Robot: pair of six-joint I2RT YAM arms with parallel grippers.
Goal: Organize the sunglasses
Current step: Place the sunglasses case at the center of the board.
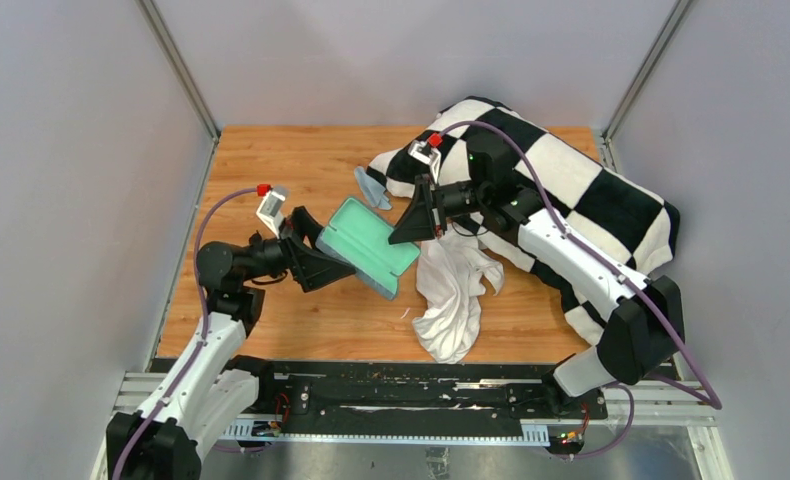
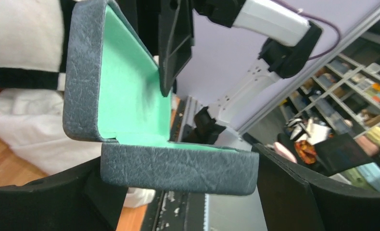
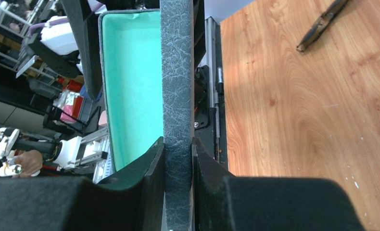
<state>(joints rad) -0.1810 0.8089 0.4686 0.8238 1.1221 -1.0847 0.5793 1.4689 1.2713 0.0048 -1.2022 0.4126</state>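
Note:
My right gripper holds the open case [image 1: 371,248] and should next lower it slightly left in the top view onto the bare wood below to let it go, because that patch is clear.
The grey-blue hard case [image 1: 371,248] is open, its mint-green inside facing up, and held above the wooden table. My left gripper [image 1: 321,258] is shut on the case's lower half across its width, as the left wrist view [image 2: 178,169] shows. My right gripper [image 1: 403,232] is shut on the edge of the case's lid [image 3: 177,72], with one finger inside and one outside. The sunglasses [image 1: 374,188] lie on the table just beyond the case, apart from both grippers. They show as a thin dark shape in the right wrist view [image 3: 323,21]. The case holds nothing.
A black-and-white checkered blanket [image 1: 581,190] covers the table's right side under the right arm. A crumpled white cloth [image 1: 456,295] lies right of the case. Grey walls close in the table [image 1: 271,160] on three sides. A metal rail [image 1: 421,400] runs along the near edge.

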